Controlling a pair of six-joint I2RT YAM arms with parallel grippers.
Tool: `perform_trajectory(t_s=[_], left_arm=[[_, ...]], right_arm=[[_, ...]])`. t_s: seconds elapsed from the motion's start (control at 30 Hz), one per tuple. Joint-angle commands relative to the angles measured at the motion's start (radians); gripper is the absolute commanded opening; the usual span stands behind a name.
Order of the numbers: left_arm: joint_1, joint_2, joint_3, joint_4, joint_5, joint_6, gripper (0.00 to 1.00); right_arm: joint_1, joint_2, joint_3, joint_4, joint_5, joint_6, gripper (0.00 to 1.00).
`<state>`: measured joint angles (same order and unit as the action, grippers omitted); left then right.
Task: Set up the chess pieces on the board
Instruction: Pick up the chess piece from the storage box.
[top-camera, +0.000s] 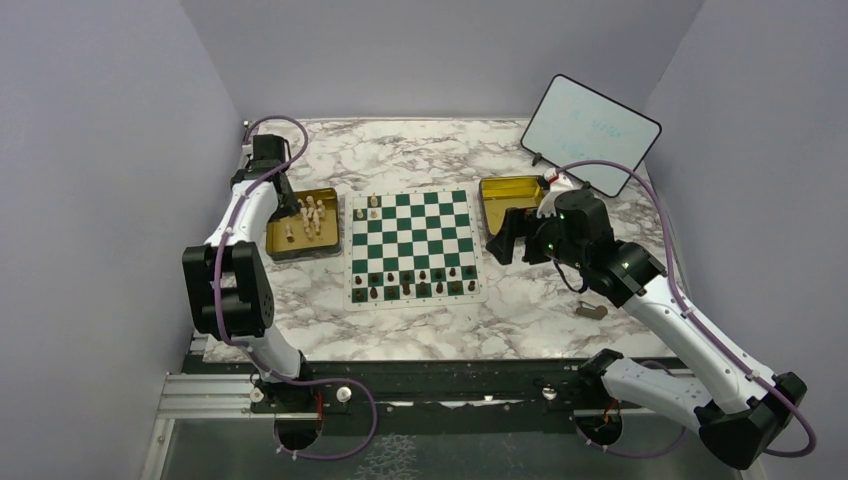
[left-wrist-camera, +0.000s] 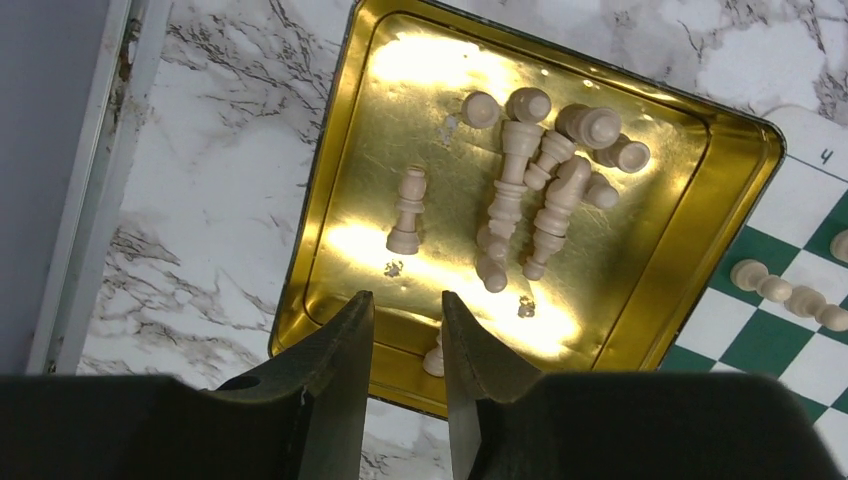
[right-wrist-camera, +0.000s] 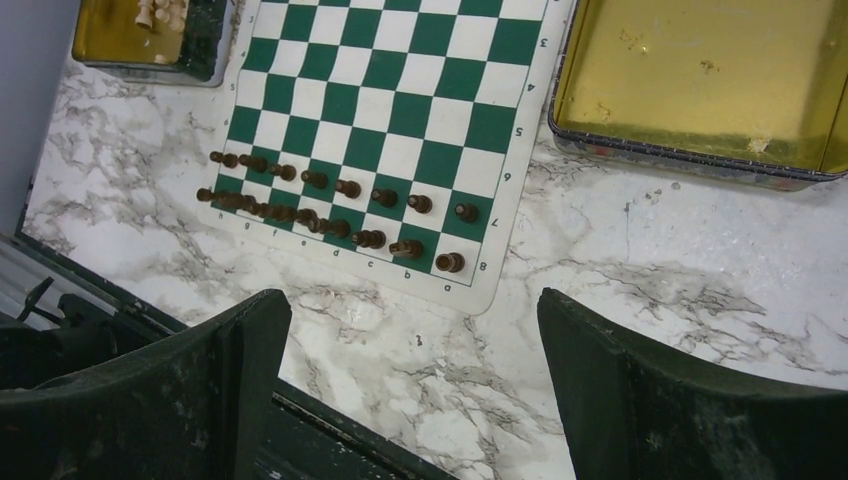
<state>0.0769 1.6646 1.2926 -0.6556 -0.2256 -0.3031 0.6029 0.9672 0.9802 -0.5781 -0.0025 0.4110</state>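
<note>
To get the lone cream piece (top-camera: 289, 232) (left-wrist-camera: 408, 210), my left gripper will lower into the gold tray first, fingers on either side of its narrow middle.
The green and white board (top-camera: 420, 235) lies mid-table. Dark chess pieces (top-camera: 410, 282) fill its two near rows, seen also in the right wrist view as dark pieces (right-wrist-camera: 330, 210). A few cream pieces (top-camera: 372, 208) stand at its far left corner. Several cream pieces (left-wrist-camera: 545, 190) lie in a heap in the left gold tray (left-wrist-camera: 360, 150), and one (left-wrist-camera: 407, 212) lies apart. My left gripper (left-wrist-camera: 408, 300) hovers over that tray's near wall, its jaws a narrow gap apart, holding nothing. A cream piece (left-wrist-camera: 434, 355) shows beside its right finger. My right gripper (right-wrist-camera: 415, 310) is wide open over bare marble.
An empty gold tray (top-camera: 510, 200) sits right of the board, just beyond the right gripper (top-camera: 505, 240). A tilted whiteboard (top-camera: 590, 130) stands at the back right. A small brown object (top-camera: 592, 311) lies on the marble near the right arm. Grey walls close in both sides.
</note>
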Motion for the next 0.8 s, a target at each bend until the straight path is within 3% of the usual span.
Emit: perform_trajectory(t_s=[0.0,0.77], left_arm=[[0.03,0.018,-0.006,0.056,0.002,0.003,0.34],[0.055,0.201,0.023,0.091,0.027,0.034,0.39]], right_arm=[[0.006,-0.013,-0.002,0.018,-0.018,-0.02,1.0],[0.006,-0.013,-0.003,0.006,-0.002,-0.021,1.0]])
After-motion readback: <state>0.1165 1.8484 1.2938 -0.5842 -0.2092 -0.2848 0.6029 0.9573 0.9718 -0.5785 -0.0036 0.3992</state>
